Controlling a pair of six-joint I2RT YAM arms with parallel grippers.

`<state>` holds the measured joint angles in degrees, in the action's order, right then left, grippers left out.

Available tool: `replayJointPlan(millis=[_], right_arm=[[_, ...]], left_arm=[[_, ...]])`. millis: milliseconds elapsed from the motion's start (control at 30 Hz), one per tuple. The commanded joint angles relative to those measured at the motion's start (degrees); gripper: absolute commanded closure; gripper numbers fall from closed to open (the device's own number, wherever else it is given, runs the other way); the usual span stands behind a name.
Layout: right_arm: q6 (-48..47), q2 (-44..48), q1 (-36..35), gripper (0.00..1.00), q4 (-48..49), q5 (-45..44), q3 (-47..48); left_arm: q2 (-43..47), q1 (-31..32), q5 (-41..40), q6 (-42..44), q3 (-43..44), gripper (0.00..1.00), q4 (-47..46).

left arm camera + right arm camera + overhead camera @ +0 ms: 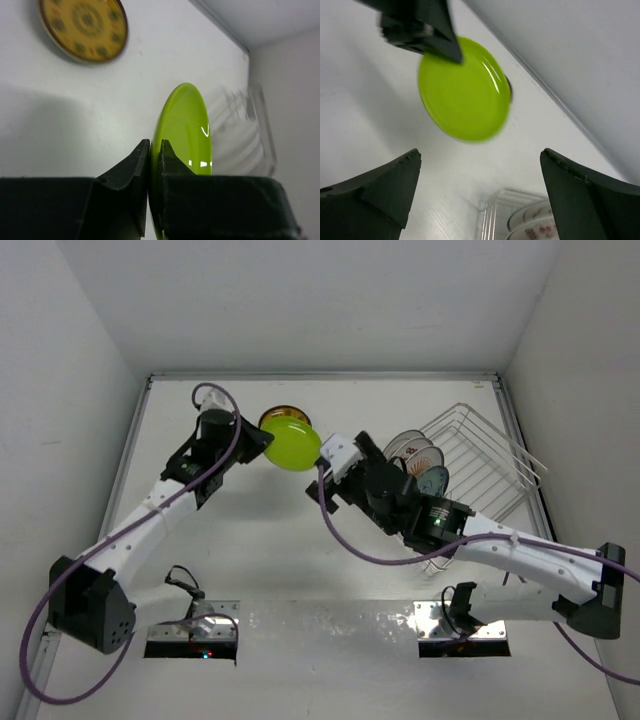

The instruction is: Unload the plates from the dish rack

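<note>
My left gripper will move outward and down to stack the plates, because a dark-rimmed plate [87,20] already lies flat on the table beyond the lime-green one.
My left gripper [258,444] is shut on the rim of a lime-green plate [291,444] and holds it above the table; it shows edge-on between my fingers in the left wrist view [184,127] and face-on in the right wrist view [462,92]. A golden-yellow plate [283,417] lies flat on the table behind it, also in the left wrist view [82,27]. My right gripper [335,462] is open and empty, just right of the green plate. The wire dish rack [480,455] stands at the right with several patterned plates [418,455] upright in it.
White walls close in the table at the back and both sides. The right arm's body lies in front of the rack. The rack's corner and two plate rims show in the right wrist view [530,220].
</note>
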<state>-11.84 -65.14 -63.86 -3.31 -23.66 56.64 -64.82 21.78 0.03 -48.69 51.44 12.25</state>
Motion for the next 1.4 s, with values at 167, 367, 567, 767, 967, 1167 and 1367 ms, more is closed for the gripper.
replayJointPlan(millis=[167,367,567,767,967,1167,1367], right_arm=[[31.78,3.52,7.25,0.01,-22.88,-17.07,5.17],[32.84,6.43,11.47,0.01,-22.00,-12.56,-0.83],[32.05,6.44,12.79,0.01,-21.91,-11.14,-2.76],[38.35,4.94,20.84,0.01,-21.74,-6.07,-5.31],[54.67,-1.47,25.62,0.01,-28.29,-11.73,-1.28],[70.59,-5.70,25.97,0.02,-38.69,-27.38,3.92],[77.50,-1.14,27.55,0.18,-30.82,-31.27,-3.89]], left_arm=[[-21.82,-9.90,-12.88,4.48,14.63,1.00,-9.42],[-42.02,-13.34,-5.84,7.37,26.86,1.00,-10.66],[-47.77,-13.43,-2.76,9.57,31.62,0.85,-13.29],[-48.56,-12.99,-0.30,7.30,30.82,0.22,-11.30],[-50.59,-9.30,-7.31,10.19,41.89,0.00,10.84],[-31.81,-8.51,-10.76,10.10,30.06,0.00,12.10],[-10.09,-4.56,-9.70,16.33,16.52,0.00,13.23]])
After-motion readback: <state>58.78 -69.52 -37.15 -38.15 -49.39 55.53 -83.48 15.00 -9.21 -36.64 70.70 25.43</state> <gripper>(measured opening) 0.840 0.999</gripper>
